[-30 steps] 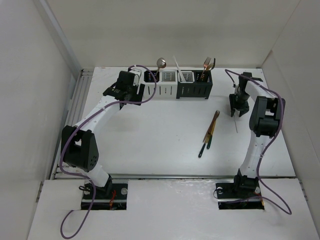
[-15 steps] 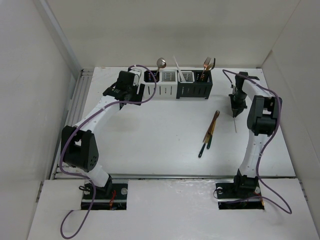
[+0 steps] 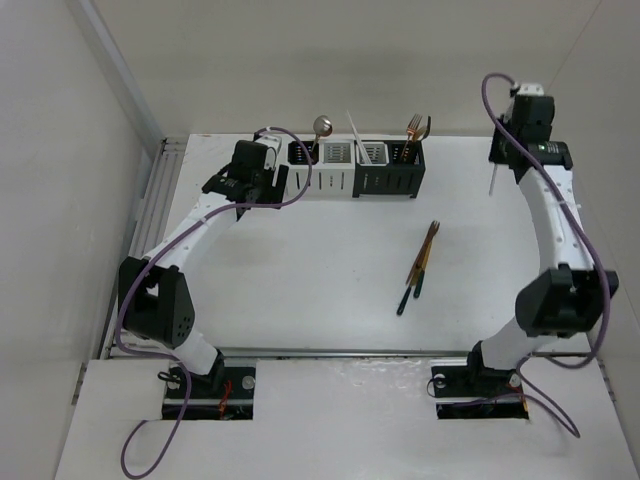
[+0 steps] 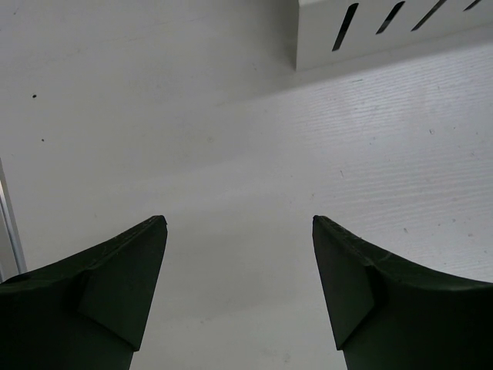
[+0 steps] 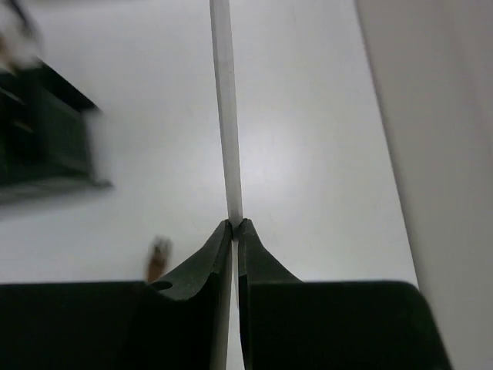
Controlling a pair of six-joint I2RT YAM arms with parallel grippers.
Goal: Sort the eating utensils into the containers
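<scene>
Next, my right gripper moves to the left in the top view, over the black container's white insert (image 3: 377, 153). It releases there, because another white chopstick already stands inside.
The containers (image 3: 390, 181) stand in a row at the back of the table. A spoon (image 3: 322, 126), a white chopstick (image 3: 354, 129) and forks (image 3: 415, 127) stick out of them. A few copper and black-handled utensils (image 3: 418, 267) lie together on the table right of centre. My right gripper (image 3: 497, 158) is raised at the far right, shut on a white chopstick (image 5: 226, 116) that hangs below it (image 3: 492, 181). My left gripper (image 3: 272, 178) hovers open and empty just left of the row, with a white slotted container wall (image 4: 385, 27) ahead of it.
White walls close in the table on the left, back and right; the right wall (image 5: 439, 154) is near the held chopstick. A blurred black container (image 5: 46, 131) and a copper utensil tip (image 5: 158, 254) show left of my right gripper.
My right gripper closed on the white chopstick, lifted it off the table and swung up toward the back right. The left arm has hardly moved.
</scene>
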